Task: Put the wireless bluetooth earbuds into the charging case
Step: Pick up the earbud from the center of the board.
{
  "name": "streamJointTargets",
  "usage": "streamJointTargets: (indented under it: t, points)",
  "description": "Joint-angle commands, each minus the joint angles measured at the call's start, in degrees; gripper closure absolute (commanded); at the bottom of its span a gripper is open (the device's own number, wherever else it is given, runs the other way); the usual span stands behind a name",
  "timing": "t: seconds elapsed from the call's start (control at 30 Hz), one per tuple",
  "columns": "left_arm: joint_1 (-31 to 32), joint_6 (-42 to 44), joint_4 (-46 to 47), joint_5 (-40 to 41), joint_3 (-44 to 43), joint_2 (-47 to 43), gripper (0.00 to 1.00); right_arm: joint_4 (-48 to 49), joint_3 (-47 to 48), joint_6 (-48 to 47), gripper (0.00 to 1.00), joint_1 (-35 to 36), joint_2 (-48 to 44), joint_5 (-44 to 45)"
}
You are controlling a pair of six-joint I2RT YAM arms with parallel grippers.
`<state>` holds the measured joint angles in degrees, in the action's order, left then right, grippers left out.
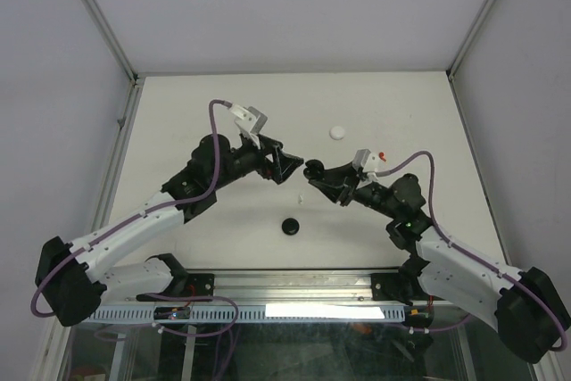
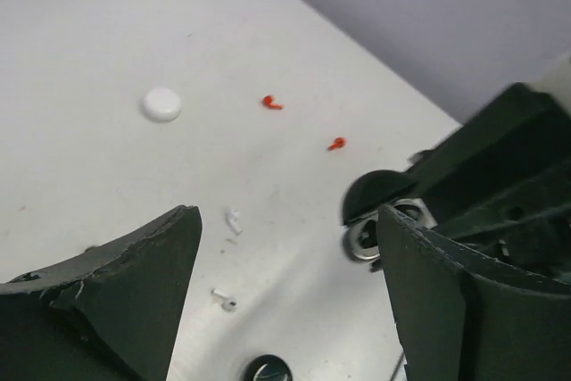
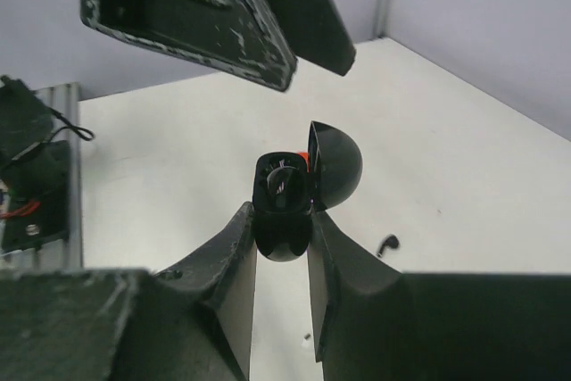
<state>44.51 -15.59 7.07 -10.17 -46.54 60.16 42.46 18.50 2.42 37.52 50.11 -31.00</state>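
Note:
The black earbud (image 3: 387,244) on the tabletop beyond the case comes next: my left gripper swings outward and lowers over it, since the held case stands open for it.
My right gripper (image 1: 319,172) (image 3: 283,220) is shut on a black charging case (image 3: 284,202) and holds it above the table with its lid (image 3: 336,162) open. The case also shows in the top view (image 1: 313,169) and in the left wrist view (image 2: 382,220). My left gripper (image 1: 287,167) (image 2: 285,301) is open and empty, just left of the case. Two white earbuds (image 2: 234,219) (image 2: 224,299) lie under it. Two red earbuds (image 2: 270,103) (image 2: 336,143) lie farther off. A black earbud (image 3: 387,244) lies left of the case.
A white round disc (image 1: 337,132) (image 2: 161,104) lies at the back middle. A black round disc (image 1: 290,227) (image 2: 268,368) lies near the front. The rail (image 1: 294,287) with the arm bases runs along the near edge.

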Motion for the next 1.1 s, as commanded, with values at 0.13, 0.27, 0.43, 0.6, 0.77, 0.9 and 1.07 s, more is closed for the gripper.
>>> streamJointTargets:
  t: [0.13,0.27,0.43,0.6,0.77,0.9,1.07]
  points:
    - [-3.4,-0.24,-8.41,14.23,-6.66,12.49,0.17,-6.6,-3.73,-5.36,1.0,-0.08,-7.5,16.82]
    - [-5.3,0.46,-10.35,15.45,-9.46,20.39,0.18,-8.47,-4.52,-5.82,1.0,-0.08,-9.95,18.56]
    - [-6.96,2.33,-14.17,16.14,-14.83,30.14,0.23,-9.33,-5.02,-6.19,1.0,-0.06,-11.71,19.76]
    - [-7.16,4.88,-19.21,18.31,-20.73,38.96,0.29,-9.19,-5.56,-6.19,1.0,-0.04,-12.04,19.76]
    - [-7.16,6.11,-22.39,19.98,-25.06,44.7,0.34,-8.72,-5.98,-6.81,1.0,-0.04,-12.24,20.98]
    - [-7.2,7.61,-24.41,20.62,-27.28,48.27,0.39,-8.75,-6.08,-6.98,1.0,-0.03,-12.32,20.88]
    - [-7.17,9.17,-25.95,19.75,-29.61,51.22,0.45,-8.45,-6.24,-6.99,1.0,-0.05,-12.23,20.73]
